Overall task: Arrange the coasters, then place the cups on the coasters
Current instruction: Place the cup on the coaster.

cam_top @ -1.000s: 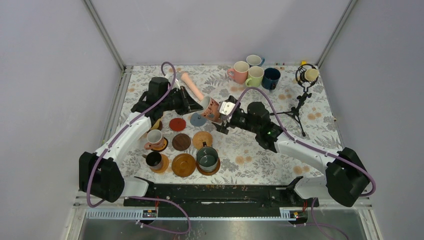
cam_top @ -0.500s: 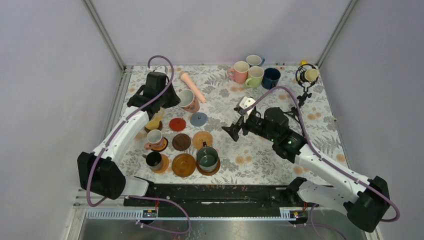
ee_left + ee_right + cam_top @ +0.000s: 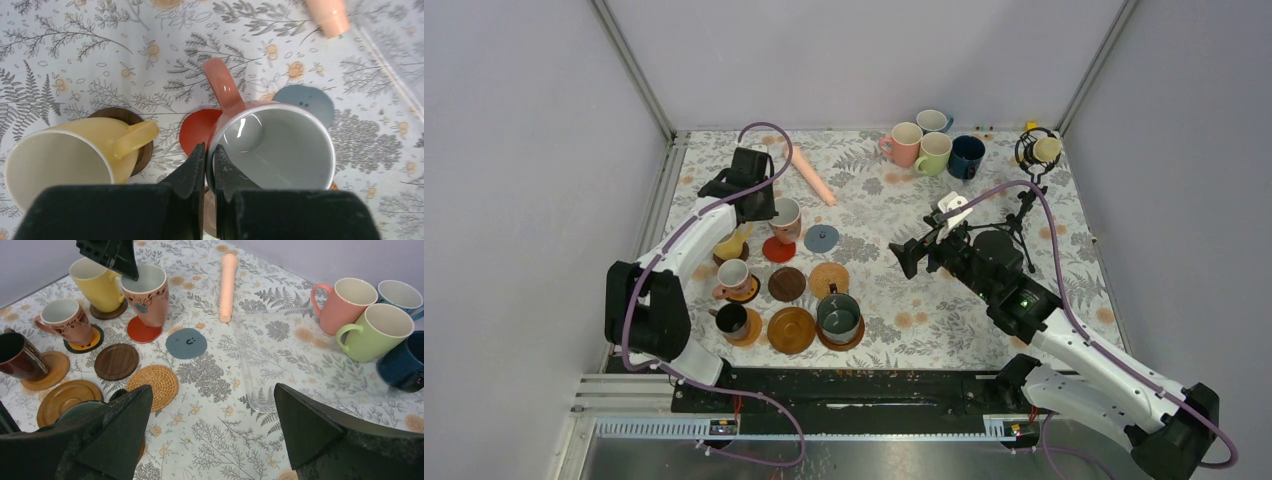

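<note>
My left gripper is about to lower slightly back and toward the yellow cup first, to set the salmon patterned cup onto the red coaster, whose near part is bare.
My left gripper is shut on the rim of a salmon patterned cup, one finger inside and one outside. That cup is upright at the red coaster; whether its base touches I cannot tell. Beside it a yellow cup stands on a dark brown coaster. Bare coasters lie near: grey-blue, dark brown, tan woven, orange wood. My right gripper is open and empty over the cloth, right of the coasters.
Pink, light green, navy and blue cups cluster at the back. A black tripod microphone stands at the back right. A long pink stick lies behind the coasters. Three front cups, one dark green, sit on coasters.
The left arm swung the salmon cup left and down to the red coaster. The right gripper drew back to the right.
</note>
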